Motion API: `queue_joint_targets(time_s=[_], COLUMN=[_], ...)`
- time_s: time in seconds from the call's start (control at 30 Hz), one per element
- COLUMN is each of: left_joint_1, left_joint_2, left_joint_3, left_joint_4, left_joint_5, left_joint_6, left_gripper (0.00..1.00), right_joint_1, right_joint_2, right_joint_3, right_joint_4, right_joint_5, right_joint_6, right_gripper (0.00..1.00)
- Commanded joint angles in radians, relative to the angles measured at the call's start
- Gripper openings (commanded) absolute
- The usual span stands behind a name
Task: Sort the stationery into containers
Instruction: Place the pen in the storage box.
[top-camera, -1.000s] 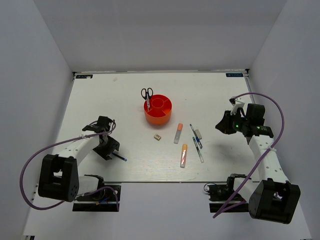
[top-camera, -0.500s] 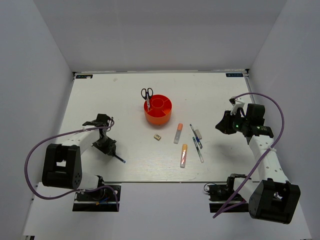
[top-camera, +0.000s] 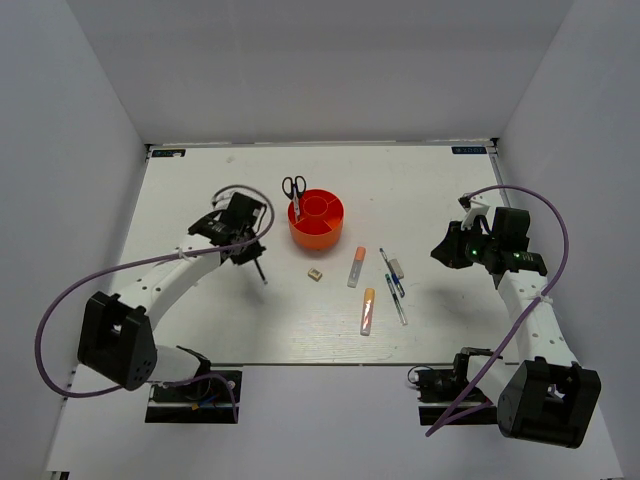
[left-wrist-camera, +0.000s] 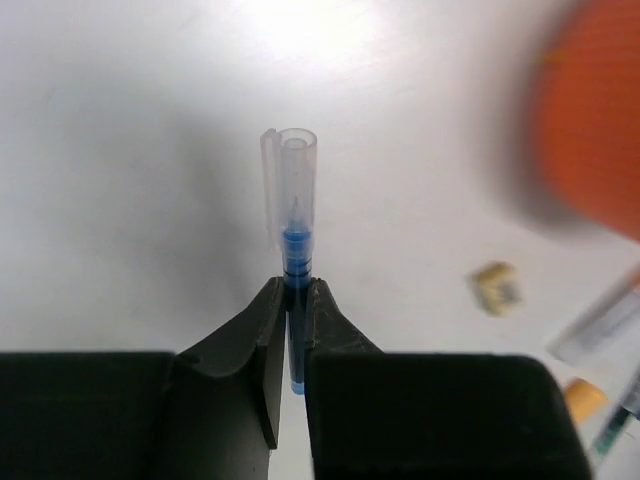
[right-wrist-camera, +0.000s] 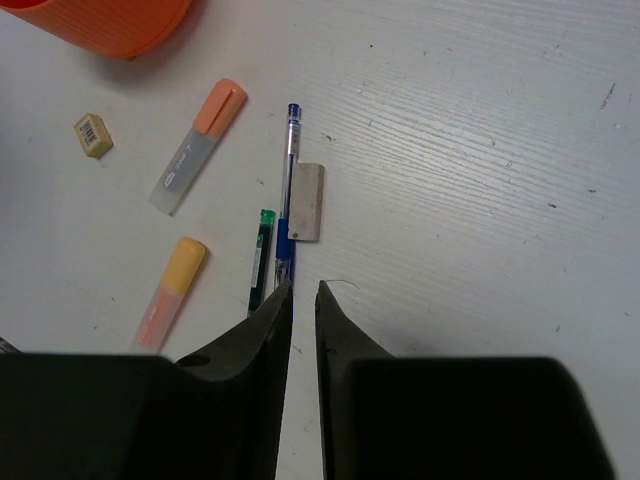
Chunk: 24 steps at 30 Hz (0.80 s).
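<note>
The blue pen still hangs beside the orange-red container, so my left gripper needs to lift it, then carry it outward over the orange-red container's rim by the scissors (top-camera: 294, 187).
My left gripper (top-camera: 252, 250) hangs above the table just left of the orange-red container (top-camera: 317, 220), shut on a blue pen (left-wrist-camera: 291, 240) with a clear cap that points away from the fingers. The black-handled scissors (top-camera: 294, 187) stand in the container. On the table lie a tan block (top-camera: 314, 272), two orange-and-white markers (top-camera: 356, 266) (top-camera: 367, 311), a blue pen (right-wrist-camera: 289, 180), a green pen (right-wrist-camera: 262, 255) and a white eraser (right-wrist-camera: 306, 201). My right gripper (right-wrist-camera: 298, 288) hovers right of these pens, jaws a narrow gap apart, holding nothing.
White walls enclose the table (top-camera: 200, 190) on three sides. The container's blurred side (left-wrist-camera: 595, 110) fills the upper right of the left wrist view. Purple cables loop from both arms.
My left gripper closed on the blue pen at the near left, lifted it and carried it up and right toward the container. The right arm has not moved.
</note>
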<state>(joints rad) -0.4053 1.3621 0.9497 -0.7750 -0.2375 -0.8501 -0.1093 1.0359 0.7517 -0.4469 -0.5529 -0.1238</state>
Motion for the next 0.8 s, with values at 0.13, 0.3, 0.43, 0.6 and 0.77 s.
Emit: queue_joint_targets(time_s=[0.13,0.3,0.43,0.6,0.77], left_joint_1=[-0.246,-0.34,-0.377,-0.388,-0.388], left_joint_2=[0.002,0.104,0.201,0.314,0.367], left_joint_3=[0.216,0.292,0.353,0.402,0.428], left_joint_4=[0.17,0.33,0.407,0.47,0.483], left_joint_5=[-0.354,-0.552,-0.657,-0.694,-0.701], left_joint_6=[0.261,0.313,0.344,0.327,0.295], left_gripper=[0.0,0.0,0.0,0.0,0.0], right_joint_1=[-0.001,-0.003,-0.001,-0.001,-0.001], right_joint_2=[-0.013,-0.016,-0.013,-0.013,-0.01], right_joint_3=[0.017,0.017,0.015,0.018,0.014], right_joint_4=[0.007,0.008,0.01,0.01,0.011], right_joint_5=[-0.019,-0.019,-0.019,-0.021,-0.021], right_joint_6=[-0.01,-0.01,-0.011,-0.011,-0.014], right_gripper=[0.18,0.18,0.18,0.18,0.18])
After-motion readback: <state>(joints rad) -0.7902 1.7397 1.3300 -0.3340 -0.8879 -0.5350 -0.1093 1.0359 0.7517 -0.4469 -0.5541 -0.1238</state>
